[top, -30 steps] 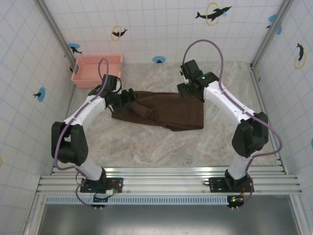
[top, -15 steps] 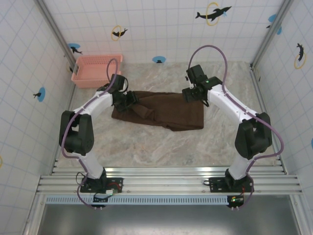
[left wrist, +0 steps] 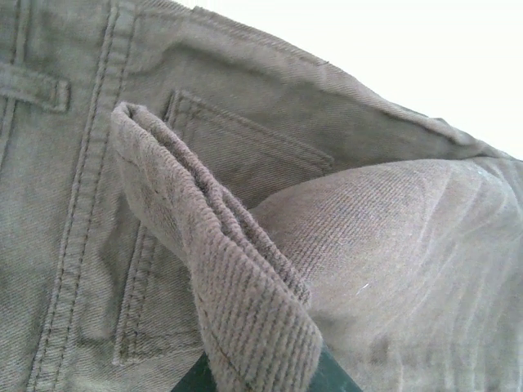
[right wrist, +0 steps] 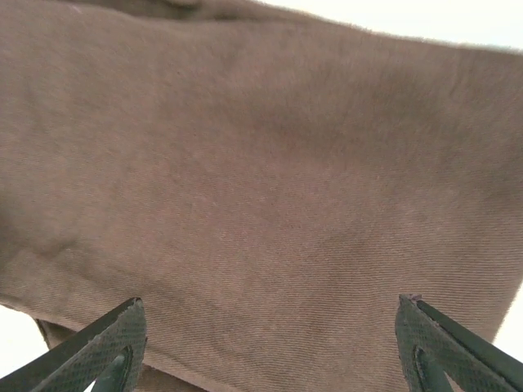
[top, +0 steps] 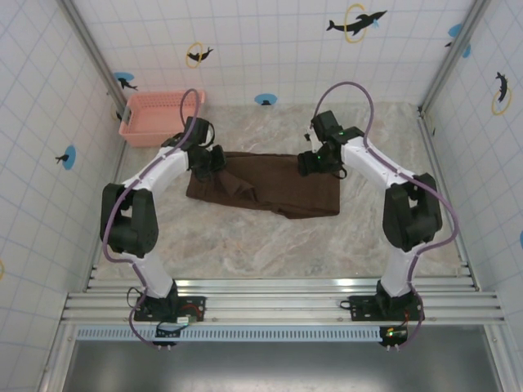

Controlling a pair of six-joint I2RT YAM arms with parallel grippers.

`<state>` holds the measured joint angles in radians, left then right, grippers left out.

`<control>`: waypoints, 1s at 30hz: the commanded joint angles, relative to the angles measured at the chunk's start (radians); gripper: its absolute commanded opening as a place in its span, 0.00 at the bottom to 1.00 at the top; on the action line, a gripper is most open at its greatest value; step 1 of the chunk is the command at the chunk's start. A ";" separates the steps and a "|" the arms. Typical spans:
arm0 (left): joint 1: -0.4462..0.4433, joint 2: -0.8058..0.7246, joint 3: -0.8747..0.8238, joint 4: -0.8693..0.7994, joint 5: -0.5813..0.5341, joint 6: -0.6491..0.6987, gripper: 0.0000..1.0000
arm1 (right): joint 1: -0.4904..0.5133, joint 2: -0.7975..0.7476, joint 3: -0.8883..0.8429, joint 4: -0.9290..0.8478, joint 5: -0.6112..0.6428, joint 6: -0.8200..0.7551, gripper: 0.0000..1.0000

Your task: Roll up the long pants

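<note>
My right gripper moves away from my left gripper to the pants' short end edge (top: 338, 189) (right wrist: 507, 314) next, lowers and closes, as only flat cloth is under its open fingers.
The long pants (top: 270, 186) lie folded flat in a dark brown band across the middle of the table. My left gripper (top: 214, 163) sits at their left end, shut on a raised fold of pant-leg cloth (left wrist: 221, 269) that stands up between its dark fingers (left wrist: 194, 380). A back pocket (left wrist: 229, 155) shows beside that fold. My right gripper (top: 315, 166) hovers over the upper right part of the pants, open, with its fingertips (right wrist: 110, 339) spread wide above smooth brown fabric (right wrist: 270, 188) and nothing between them.
A pink plastic basket (top: 159, 117) stands at the back left corner against the tiled wall. Bare marble tabletop (top: 270, 245) stretches in front of the pants. Tiled walls close in the left, right and back sides.
My left gripper has moved right onto the pants' left end and closed on a fold of cloth. The right gripper has moved down over the pants, still open.
</note>
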<state>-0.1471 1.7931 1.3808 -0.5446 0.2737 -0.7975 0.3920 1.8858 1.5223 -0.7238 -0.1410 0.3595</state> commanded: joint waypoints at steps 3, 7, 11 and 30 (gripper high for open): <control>-0.008 -0.028 0.095 -0.011 -0.005 0.075 0.00 | -0.027 0.080 -0.040 -0.004 -0.109 0.079 0.82; -0.011 -0.006 0.160 -0.016 0.028 0.106 0.00 | -0.028 0.108 -0.069 0.013 -0.106 0.091 0.82; -0.013 0.000 0.193 -0.021 0.044 0.116 0.00 | -0.035 0.112 -0.086 0.015 -0.087 0.092 0.82; -0.019 -0.025 0.107 -0.014 0.055 0.127 0.00 | -0.145 -0.018 -0.189 0.025 -0.039 0.067 0.82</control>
<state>-0.1638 1.7931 1.5059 -0.5674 0.3241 -0.7025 0.2504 1.8969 1.3472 -0.6930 -0.1905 0.4431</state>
